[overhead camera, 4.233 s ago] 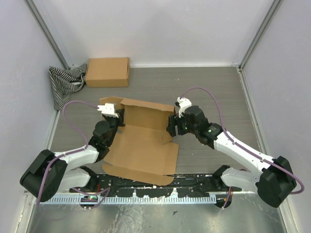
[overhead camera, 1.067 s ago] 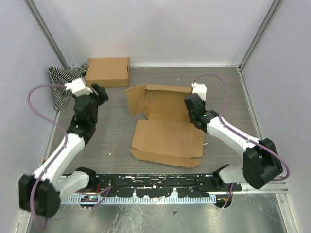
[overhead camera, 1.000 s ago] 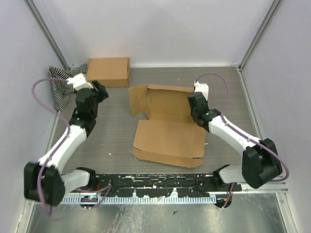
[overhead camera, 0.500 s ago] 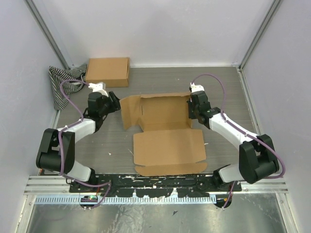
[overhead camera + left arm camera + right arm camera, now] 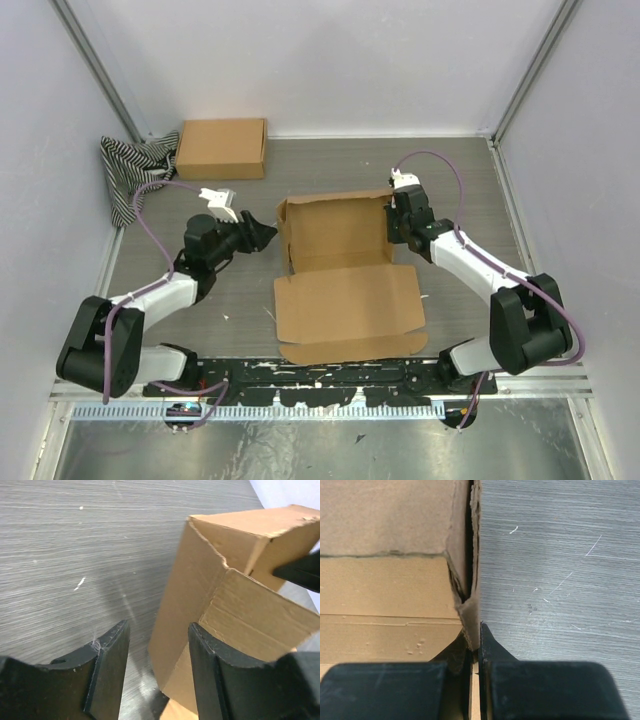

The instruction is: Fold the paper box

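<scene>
I should next move the paper box's doubled side [image 5: 391,253] [image 5: 471,612] in my right gripper to the left in the top view. Then I should open to let it go, as it already stands upright.
The paper box [image 5: 345,300] is a brown cardboard mailer in the middle of the table. Its far half has walls standing and its lid lies flat towards me. My left gripper [image 5: 268,236] points right at the box's left wall. In the left wrist view that gripper [image 5: 157,627] is open, and the left wall of the box [image 5: 240,610] stands just beyond its fingertips. My right gripper [image 5: 397,222] is at the right wall. The right wrist view shows it [image 5: 479,630] shut on the doubled right side wall of the box [image 5: 385,595].
A fully formed brown cardboard box [image 5: 221,148] sits at the far left, next to a black-and-white striped cloth [image 5: 130,170] in the corner. Pale walls enclose the table on three sides. A black rail [image 5: 320,375] runs along the near edge by the arm bases.
My left arm swung from beside the striped cloth to the box's left wall, its jaws now part open. The splayed left flap now stands upright. The right gripper has closed on the right wall.
</scene>
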Motion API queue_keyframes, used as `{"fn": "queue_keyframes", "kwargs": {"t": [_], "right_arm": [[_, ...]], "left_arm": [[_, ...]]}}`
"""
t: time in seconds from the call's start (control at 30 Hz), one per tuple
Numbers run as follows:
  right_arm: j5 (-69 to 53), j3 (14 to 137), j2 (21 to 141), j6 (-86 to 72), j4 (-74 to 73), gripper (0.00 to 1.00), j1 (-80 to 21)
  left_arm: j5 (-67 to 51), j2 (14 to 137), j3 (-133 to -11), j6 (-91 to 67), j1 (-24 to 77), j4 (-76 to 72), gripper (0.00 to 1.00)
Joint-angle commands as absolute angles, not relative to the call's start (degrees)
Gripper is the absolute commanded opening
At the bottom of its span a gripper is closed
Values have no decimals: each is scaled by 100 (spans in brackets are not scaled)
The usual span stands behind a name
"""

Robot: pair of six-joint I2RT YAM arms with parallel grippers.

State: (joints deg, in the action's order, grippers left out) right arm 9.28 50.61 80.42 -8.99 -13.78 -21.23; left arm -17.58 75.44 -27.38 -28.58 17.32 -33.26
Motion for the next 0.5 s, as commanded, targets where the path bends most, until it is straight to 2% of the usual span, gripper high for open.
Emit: {"fn": "queue_keyframes", "kwargs": {"t": [0.0, 0.47], "right_arm": [[723, 5387, 8032, -978, -1138, 1, -2101], [593, 5221, 7863, -1032, -1109, 1, -2105]], "left_arm": [[-1775, 7317, -2668, -2694, 1992, -3499, 57], [-1444, 6784, -2721, -2676, 2486, -3000, 55]]}}
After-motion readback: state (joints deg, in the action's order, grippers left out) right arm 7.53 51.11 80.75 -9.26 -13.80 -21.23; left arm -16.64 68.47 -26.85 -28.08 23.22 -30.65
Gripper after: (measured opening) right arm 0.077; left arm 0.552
